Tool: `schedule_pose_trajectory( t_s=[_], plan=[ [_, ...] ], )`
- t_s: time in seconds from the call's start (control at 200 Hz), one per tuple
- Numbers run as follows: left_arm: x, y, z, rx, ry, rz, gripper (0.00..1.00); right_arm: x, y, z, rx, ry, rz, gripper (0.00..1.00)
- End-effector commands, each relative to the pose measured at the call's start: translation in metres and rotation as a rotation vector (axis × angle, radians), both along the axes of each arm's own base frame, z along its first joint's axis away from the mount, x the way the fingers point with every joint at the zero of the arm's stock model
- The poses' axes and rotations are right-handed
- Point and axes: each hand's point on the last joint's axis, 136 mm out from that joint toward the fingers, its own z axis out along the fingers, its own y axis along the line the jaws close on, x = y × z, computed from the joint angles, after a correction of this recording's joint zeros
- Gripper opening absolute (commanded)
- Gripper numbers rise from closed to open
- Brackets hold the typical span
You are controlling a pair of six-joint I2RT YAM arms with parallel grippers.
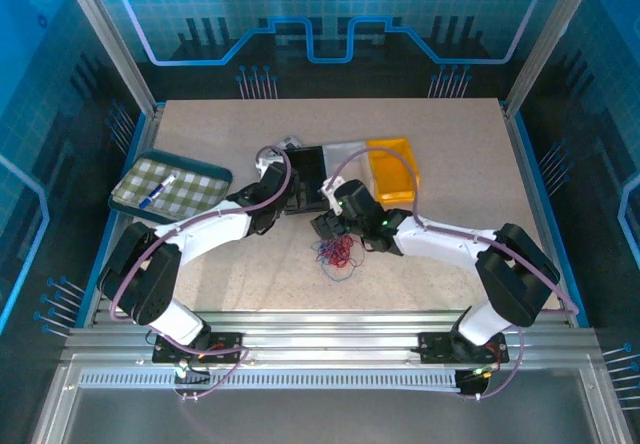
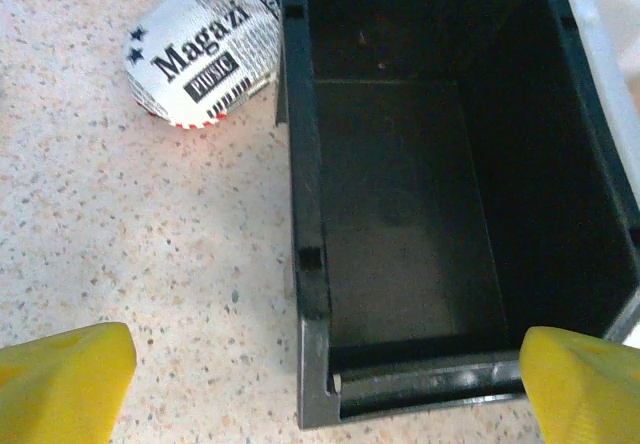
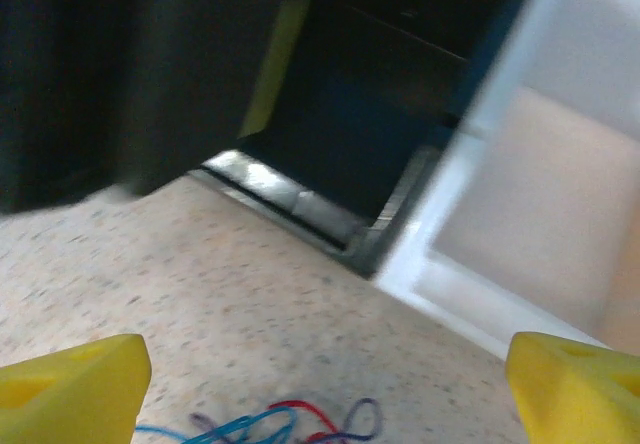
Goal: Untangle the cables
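My right gripper will next move back and down onto the red cable at the tangle's orange-bin side, which is below it and nearer my base.
The cables lie as a small tangle of red, blue and dark wire on the table, in front of the bins. My right gripper hovers just behind the tangle. In the right wrist view its yellow fingertips stand wide apart with nothing between them, and loops of the cables show at the bottom edge. My left gripper is at the near left corner of the black bin. Its fingers are spread wide and hold nothing, straddling the black bin's corner.
A white bin and an orange bin stand to the right of the black one. A round thing with magazine print lies left of the black bin. A green checked tray with a marker sits at far left.
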Motion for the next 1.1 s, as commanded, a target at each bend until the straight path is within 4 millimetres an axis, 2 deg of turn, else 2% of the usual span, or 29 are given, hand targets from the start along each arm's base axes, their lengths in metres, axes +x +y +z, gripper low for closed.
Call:
schedule_pose_trajectory(
  t_s=[0.0,0.105,0.225,0.245,0.37,0.475,0.611,0.791,0.961,1.096],
  plan=[
    [-0.003,-0.005,0.014,-0.009,0.0,-0.028,0.99,0.021,-0.022,0.021,0.138,0.04,-0.149,0.92],
    [-0.008,-0.025,0.013,-0.033,0.025,-0.117,0.99,0.024,-0.034,0.027,0.234,0.058,-0.184,0.91],
    [-0.023,-0.052,0.01,-0.005,0.047,-0.28,0.99,0.021,-0.049,0.032,0.215,0.062,-0.199,0.9],
    [-0.026,-0.056,0.01,-0.003,0.05,-0.311,0.99,0.015,-0.055,0.022,0.193,0.08,-0.207,0.9],
    [-0.054,-0.085,0.004,-0.002,0.1,-0.517,1.0,-0.002,-0.077,0.011,0.177,0.13,-0.252,0.89],
    [-0.077,-0.101,-0.003,0.027,0.165,-0.657,0.99,-0.022,-0.09,-0.001,0.171,0.189,-0.255,0.87],
    [-0.098,-0.108,-0.014,0.052,0.237,-0.745,0.99,-0.049,-0.103,-0.019,0.138,0.28,-0.237,0.85],
    [-0.109,-0.117,-0.029,0.081,0.299,-0.815,0.99,-0.071,-0.113,-0.043,0.074,0.365,-0.228,0.81],
    [-0.105,-0.12,-0.049,0.101,0.331,-0.792,0.95,-0.073,-0.103,-0.057,0.068,0.421,-0.18,0.78],
    [-0.104,-0.121,-0.053,0.095,0.343,-0.779,0.91,-0.07,-0.095,-0.066,0.049,0.458,-0.149,0.75]
  ],
)
